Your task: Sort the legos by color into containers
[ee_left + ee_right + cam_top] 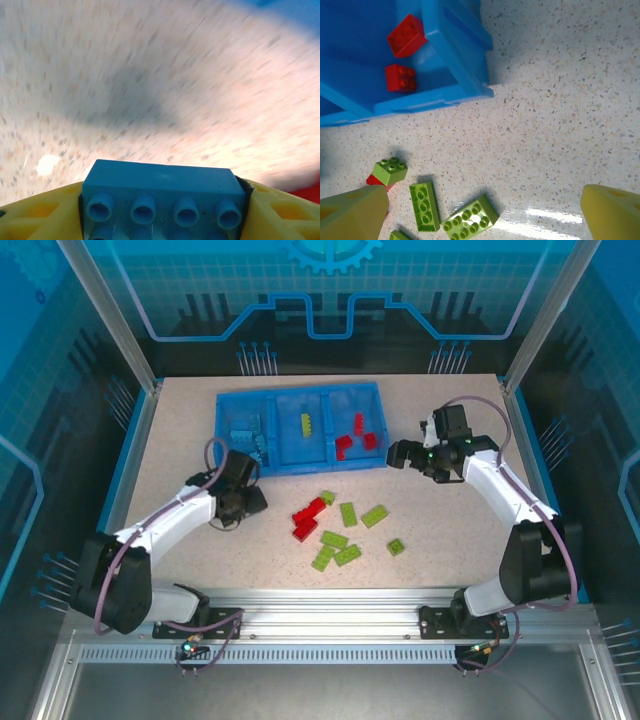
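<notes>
My left gripper rises outward over the tray's near side next and releases this same-colored lego there, since the container of light blue legos lies outward.
My left gripper (250, 502) is shut on a light blue lego (159, 192); its studs face the left wrist camera between the yellow fingers (35, 217), low over the table just in front of the tray's left end. The bright-blue tray (300, 390) lies at the back, with light blue legos (245, 432) in its left container, a yellow one (306, 423) in the middle and red ones (357, 435) in the right. My right gripper (395, 453) stands open and holds nothing, right of the tray's near right corner (460, 60). Loose red legos (310, 515) and several lime legos (348, 512) lie mid-table.
In the right wrist view, lime legos (424, 206) (470, 217) lie on the speckled table between my open fingers, and two red legos (406, 35) sit inside the tray. Metal posts and blue panels wall in the table's sides and back.
</notes>
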